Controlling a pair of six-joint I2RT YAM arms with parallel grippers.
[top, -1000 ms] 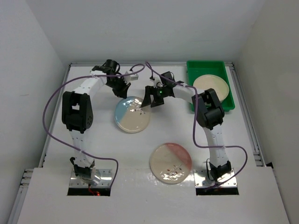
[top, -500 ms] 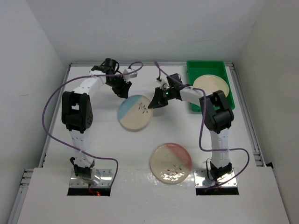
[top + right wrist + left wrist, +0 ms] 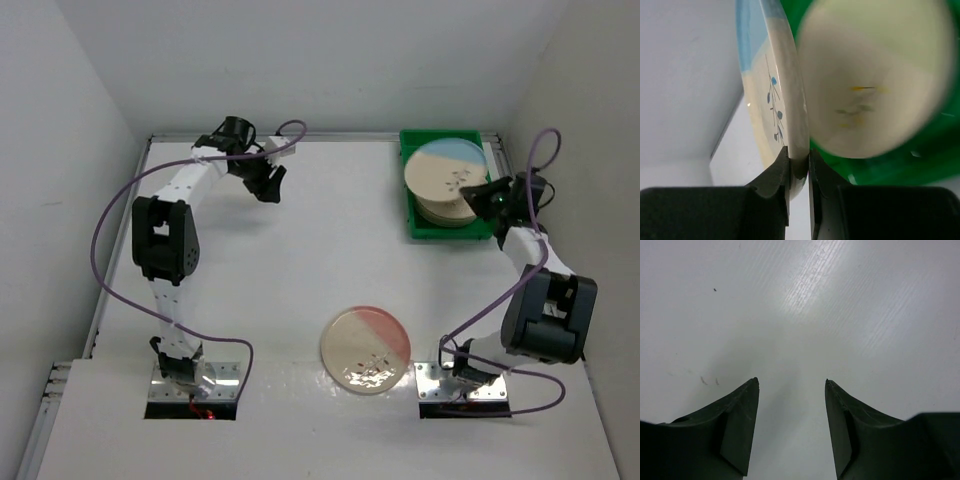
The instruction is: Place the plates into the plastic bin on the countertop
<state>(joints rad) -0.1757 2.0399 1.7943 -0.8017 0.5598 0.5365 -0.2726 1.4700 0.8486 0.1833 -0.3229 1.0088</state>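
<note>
The stack of plates lies below the tilted plate. My right gripper will lower the tilted plate, tip it flatter onto the stack of plates in the green bin (image 3: 413, 227), and let go.
A cream plate with a blue segment (image 3: 447, 170) hangs tilted over the green plastic bin (image 3: 413, 227) at the back right, with my right gripper (image 3: 489, 196) shut on its rim. In the right wrist view both fingers pinch that plate's (image 3: 774, 100) edge at the gripper (image 3: 799, 165). Behind it a cream plate (image 3: 875, 90) lies in the bin (image 3: 922, 165). A stack of plates (image 3: 447, 212) shows under the held one. A pink-segment plate (image 3: 365, 348) lies on the countertop (image 3: 300, 270) near the front. My left gripper (image 3: 268, 186) (image 3: 791, 382) stands open over bare countertop at the back left.
White walls close the countertop on the left, back and right. A metal edge strip (image 3: 530, 260) runs along the right side beside the bin. Purple cables loop from both arms, the right one (image 3: 540, 150) arching above the bin's right side.
My right gripper shut on the blue plate's rim and carried it from the table's middle to above the bin. My left gripper opened, let the plate go and stayed at the back left.
</note>
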